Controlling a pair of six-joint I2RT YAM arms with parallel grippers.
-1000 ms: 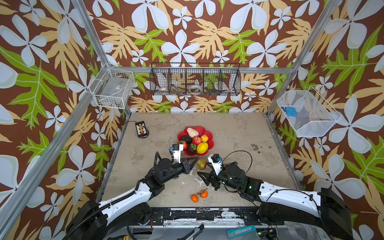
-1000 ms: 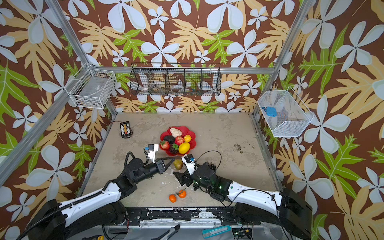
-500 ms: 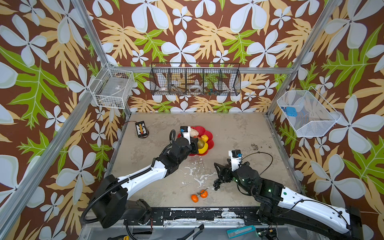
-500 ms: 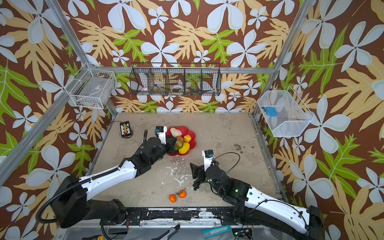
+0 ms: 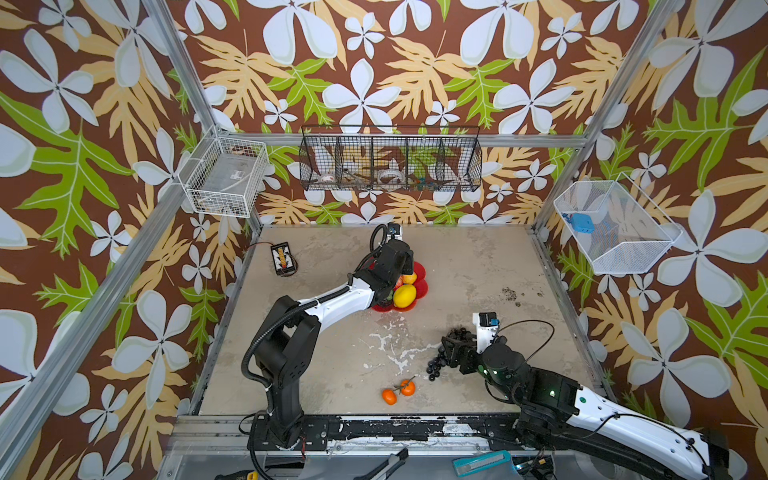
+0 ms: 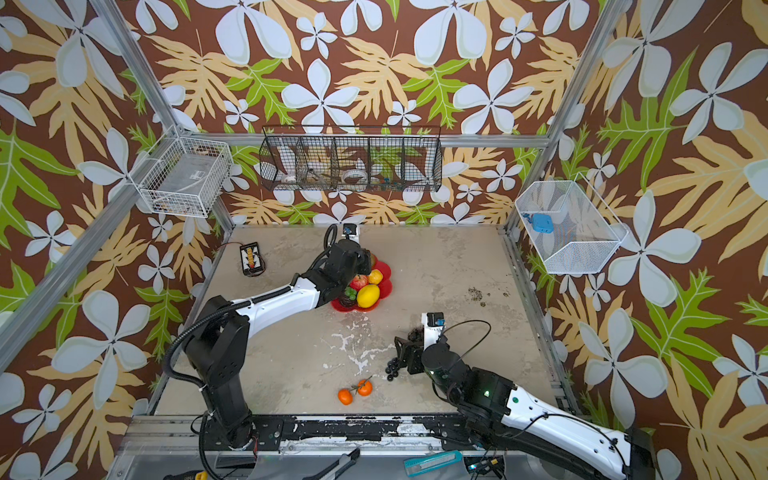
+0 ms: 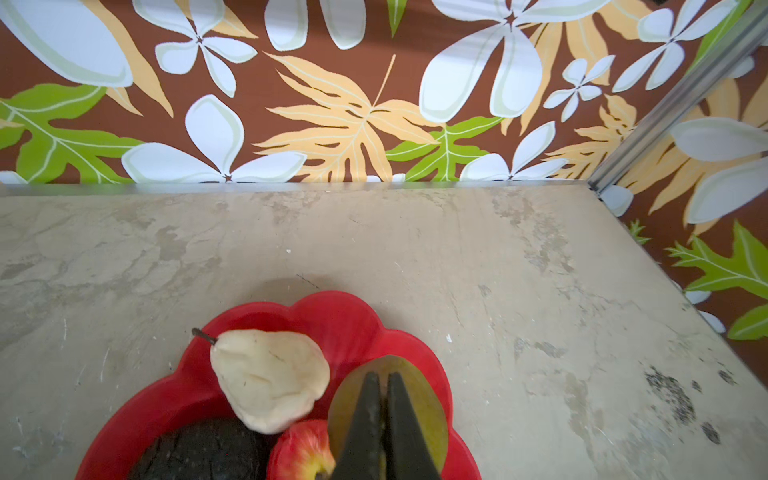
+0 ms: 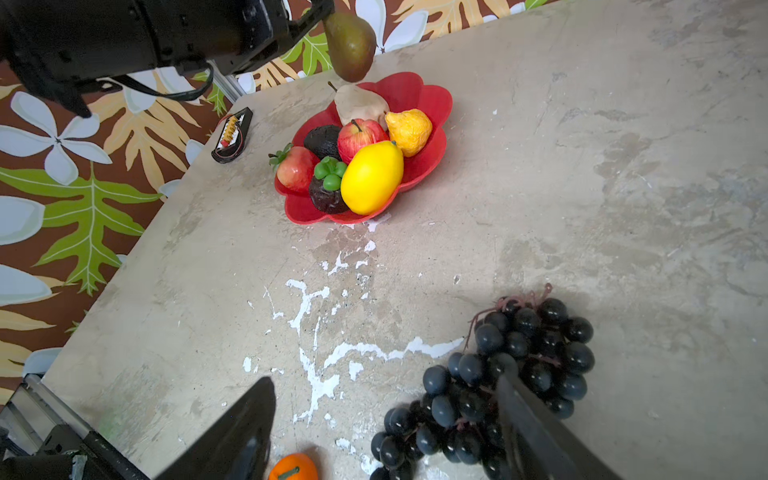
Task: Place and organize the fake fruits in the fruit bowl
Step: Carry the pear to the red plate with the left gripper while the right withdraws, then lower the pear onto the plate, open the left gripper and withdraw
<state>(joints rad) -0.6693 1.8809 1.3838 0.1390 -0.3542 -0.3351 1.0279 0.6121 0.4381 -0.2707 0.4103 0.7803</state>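
Note:
The green-brown pear (image 7: pixel 428 399) should go outward and down next, beside the beige one, into the bowl's empty far lobe (image 7: pixel 345 334). My left gripper will let go of it there.
The red fruit bowl (image 5: pixel 422 286) (image 6: pixel 386 270) (image 8: pixel 436 99) sits mid-table holding a yellow lemon (image 8: pixel 372 176), an apple (image 8: pixel 359 135), a strawberry (image 8: pixel 295 166), a dark avocado (image 8: pixel 324 141) and a beige pear (image 7: pixel 270 378). My left gripper (image 7: pixel 384 380) is shut on a green-brown pear (image 8: pixel 350 45) (image 7: pixel 428 399), hanging above the bowl's far side (image 7: pixel 332 311). My right gripper (image 8: pixel 385 384) (image 5: pixel 451 353) stands open over the black grape bunch (image 8: pixel 515 365) (image 5: pixel 440 363) (image 6: pixel 392 368) lying on the table, one finger across the grapes. Two small oranges (image 5: pixel 399 390) (image 6: pixel 353 391) lie near the front edge.
A black device with a cable (image 5: pixel 283 259) lies at the back left of the table. Wire baskets hang on the left (image 5: pixel 224 180), back (image 5: pixel 390 160) and right (image 5: pixel 615 226) walls. White scuffs (image 8: pixel 324 353) mark the tabletop between bowl and grapes.
My left arm has carried the green-brown pear from mid-table up over the bowl. My right arm has pulled away to the right and come over the grape bunch, still open.

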